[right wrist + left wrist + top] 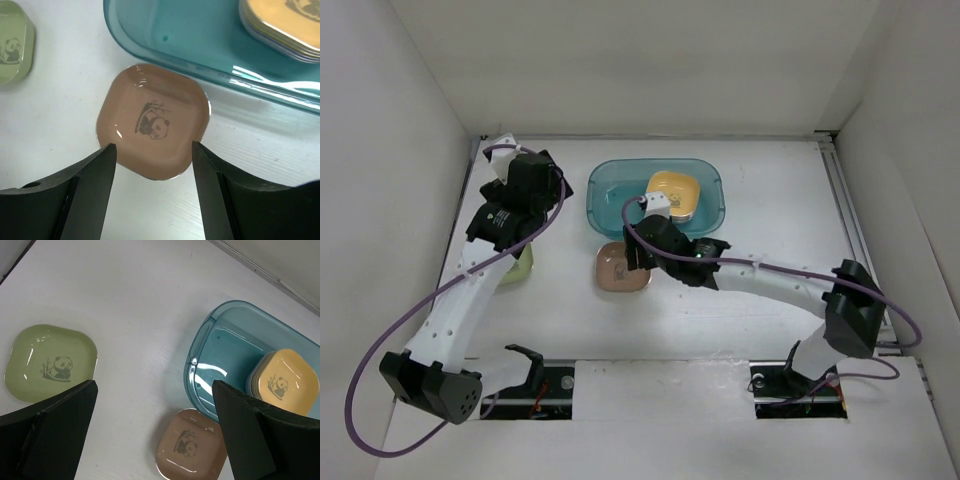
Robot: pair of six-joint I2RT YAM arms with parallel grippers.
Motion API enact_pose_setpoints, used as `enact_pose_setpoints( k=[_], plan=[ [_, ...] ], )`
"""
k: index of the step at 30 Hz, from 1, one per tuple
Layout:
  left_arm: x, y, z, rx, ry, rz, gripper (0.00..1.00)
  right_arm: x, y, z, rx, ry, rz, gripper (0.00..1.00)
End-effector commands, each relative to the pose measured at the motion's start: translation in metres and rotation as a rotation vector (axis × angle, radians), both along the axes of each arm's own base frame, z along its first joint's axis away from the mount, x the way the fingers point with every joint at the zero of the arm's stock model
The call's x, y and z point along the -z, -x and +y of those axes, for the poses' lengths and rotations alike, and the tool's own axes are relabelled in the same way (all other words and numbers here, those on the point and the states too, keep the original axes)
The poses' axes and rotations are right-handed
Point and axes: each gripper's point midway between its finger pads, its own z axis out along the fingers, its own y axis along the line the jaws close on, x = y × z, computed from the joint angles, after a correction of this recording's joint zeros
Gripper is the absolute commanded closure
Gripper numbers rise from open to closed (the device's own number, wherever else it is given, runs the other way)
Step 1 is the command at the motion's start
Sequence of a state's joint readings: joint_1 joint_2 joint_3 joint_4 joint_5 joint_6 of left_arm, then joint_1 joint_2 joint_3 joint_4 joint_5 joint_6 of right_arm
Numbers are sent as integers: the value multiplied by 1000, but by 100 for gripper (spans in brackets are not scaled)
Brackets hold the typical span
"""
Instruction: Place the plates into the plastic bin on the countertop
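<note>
The right gripper goes down and toward the right in the wrist view onto the brown plate's rail-side rim [649, 278] next, as that rim lies clear of the bin [610, 190].
The teal plastic bin [610, 190] stands at the back centre of the white countertop [770, 290] and holds a stack of plates with a yellow-orange one [674, 192] on top. A brown plate [620, 268] with a panda print lies just in front of the bin; it also shows in the right wrist view [155, 125] and the left wrist view [192, 450]. A pale green plate [50, 362] lies to the left, mostly under the left arm in the top view [518, 268]. My right gripper [154, 165] is open, its fingers well above the brown plate. My left gripper [155, 435] is open and empty above the counter.
White walls enclose the counter on three sides. A metal rail [845, 200] runs along the right edge. The left arm's cable [380, 330] loops out over the left side.
</note>
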State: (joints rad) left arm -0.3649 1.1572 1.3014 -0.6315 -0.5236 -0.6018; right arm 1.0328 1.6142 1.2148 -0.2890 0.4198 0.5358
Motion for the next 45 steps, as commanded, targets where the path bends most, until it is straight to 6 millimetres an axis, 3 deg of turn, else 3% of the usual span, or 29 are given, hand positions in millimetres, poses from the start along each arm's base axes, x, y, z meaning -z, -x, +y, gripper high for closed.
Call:
enact_pose_setpoints(
  k=[1,2,4,8,14,18,19,21,22,23,25,29,30,31,33,35,36,37,38,39,43,45],
  plan=[
    [-2,2,-2,21,8,-19,0,20,-3,-35,53,93,12,33],
    [-2,2,-2,21,8,-19,0,20,-5,-34,50,61,6,33],
    [-3,2,-3,33,9,-26,0,38,-4,-40,42,61,36,33],
    [-3,2,-5,41,14,-25,0,58,-6,-31,20,45,59,33],
    [1,3,-5,41,11,-16,0,115,-8,-18,3,82,150,37],
    [3,5,-2,32,4,-15,0,123,-8,-15,3,73,164,41],
    [3,5,-2,32,4,-15,0,128,-6,-14,3,72,179,51],
    [9,8,2,3,10,-13,0,138,-4,-20,12,80,202,62],
    [10,9,2,-3,17,-7,0,137,-3,-17,4,69,203,82],
    [12,12,4,-17,19,-10,0,142,-1,-20,11,72,214,93],
    [16,16,13,-81,21,-1,0,138,2,-21,2,63,218,100],
    [28,18,39,-143,76,10,0,99,10,-10,-50,-11,169,100],
    [31,19,48,-133,79,15,0,76,13,-7,-79,-35,129,100],
    [52,20,66,-147,127,62,0,61,13,-4,-97,-63,110,100],
    [60,19,86,-156,151,55,0,23,7,-6,-112,-89,53,100],
    [81,25,110,-195,146,110,0,-15,-12,-10,-102,-124,-3,100],
    [85,25,114,-209,147,121,0,-28,-21,-15,-92,-126,-24,100],
    [94,23,117,-213,135,155,0,-33,-36,-32,-56,-85,-34,100],
    [98,22,117,-214,136,171,0,-44,-38,-31,-66,-81,-51,100],
    [103,24,118,-222,132,190,0,-67,-60,-43,-19,-100,-85,100],
    [106,29,134,-328,103,213,0,-75,-111,-89,145,-71,-80,100],
    [107,35,135,-346,98,212,0,-63,-130,-114,264,-59,-46,100]
  ],
)
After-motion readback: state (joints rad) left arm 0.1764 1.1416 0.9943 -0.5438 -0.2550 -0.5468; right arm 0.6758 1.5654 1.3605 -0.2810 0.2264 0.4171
